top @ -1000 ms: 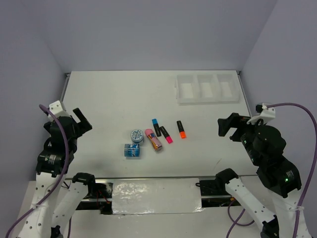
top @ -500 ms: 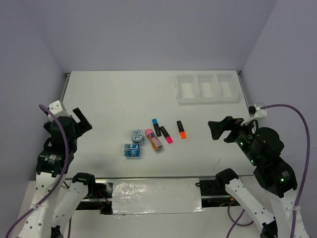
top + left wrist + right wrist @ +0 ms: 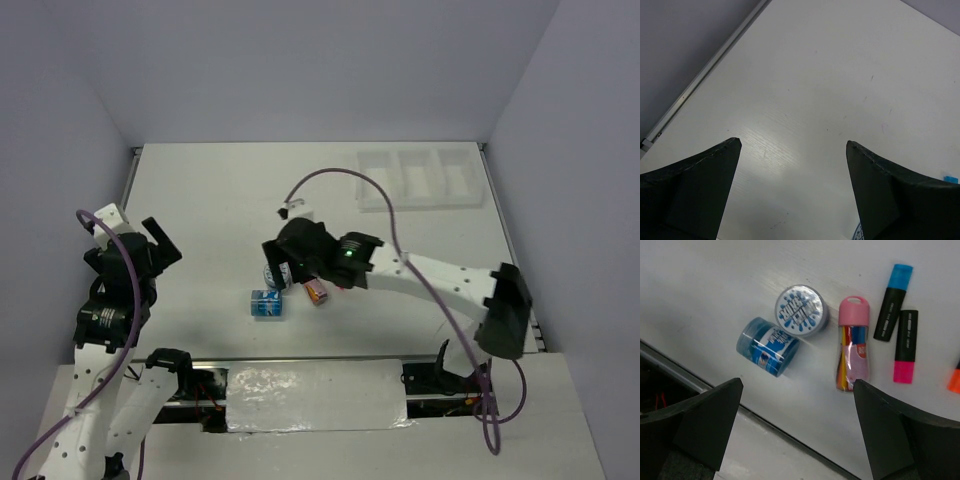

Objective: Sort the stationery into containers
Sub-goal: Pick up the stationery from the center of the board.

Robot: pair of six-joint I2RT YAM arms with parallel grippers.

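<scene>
Next I will move my right gripper down and to the left in the top view around the upright jar (image 3: 801,310), as that stands below it on that side.
My right gripper (image 3: 290,268) is open and empty, hovering over the stationery at the table's middle front; its jaws stand wide apart in the right wrist view (image 3: 796,390). Below it are an upright blue-and-white jar (image 3: 801,310), a second jar on its side (image 3: 768,346), the pink-capped tube (image 3: 854,342), and the blue (image 3: 894,288), pink (image 3: 905,346) and orange (image 3: 955,381) highlighters. In the top view the side-lying jar (image 3: 266,304) and the pink-capped tube show; my arm hides the highlighters. The white three-compartment tray (image 3: 418,178) sits far right. My left gripper (image 3: 160,240) is open and empty at the left (image 3: 792,145).
The table's near edge with a black gap and a taped strip (image 3: 315,395) runs just in front of the jars. The right arm (image 3: 440,282) stretches across the right half of the table. Purple walls close in the back and sides.
My right arm has swung from the right side of the table to the middle and now hangs over the stationery. The left arm has barely moved. Nothing was picked up.
</scene>
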